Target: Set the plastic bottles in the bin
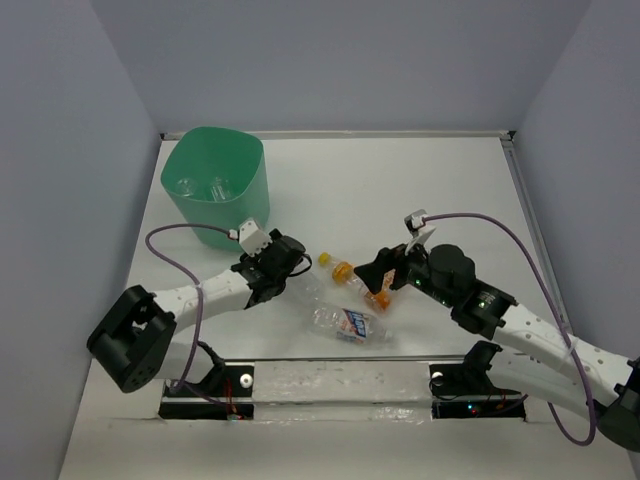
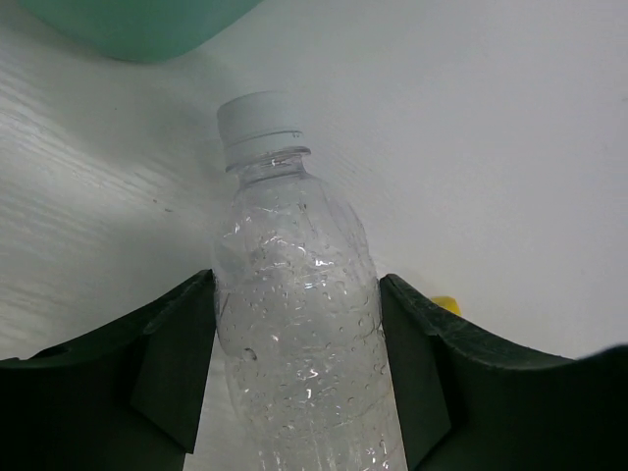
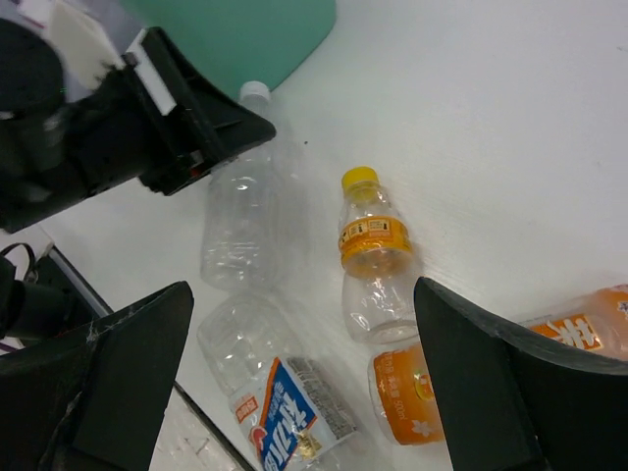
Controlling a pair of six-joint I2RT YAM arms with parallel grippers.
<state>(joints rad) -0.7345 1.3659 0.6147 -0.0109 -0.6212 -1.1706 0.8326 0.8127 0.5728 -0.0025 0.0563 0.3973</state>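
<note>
The left gripper lifts the white-capped bottle high next, then carries it away from my base over the mint-green bin's open top (image 1: 212, 168).
My left gripper (image 2: 294, 294) is shut on a clear white-capped plastic bottle (image 2: 294, 324) that lies on the table just right of the mint-green bin (image 1: 225, 215). Both pads press the bottle's sides. Two clear bottles (image 1: 200, 187) lie inside the bin. My right gripper (image 3: 302, 294) hangs open above three more bottles on the table. These are a yellow-capped one with an orange label (image 3: 373, 255), a blue-labelled one (image 3: 285, 412) and an orange-labelled one (image 3: 412, 402) partly behind my right finger. From above, the left gripper (image 1: 290, 262) and right gripper (image 1: 385, 272) face each other.
The bin stands at the table's far left, near the left wall. A raised edge strip (image 1: 520, 190) runs along the table's right side. The arm bases and their mounting rail (image 1: 340, 385) sit at the near edge.
</note>
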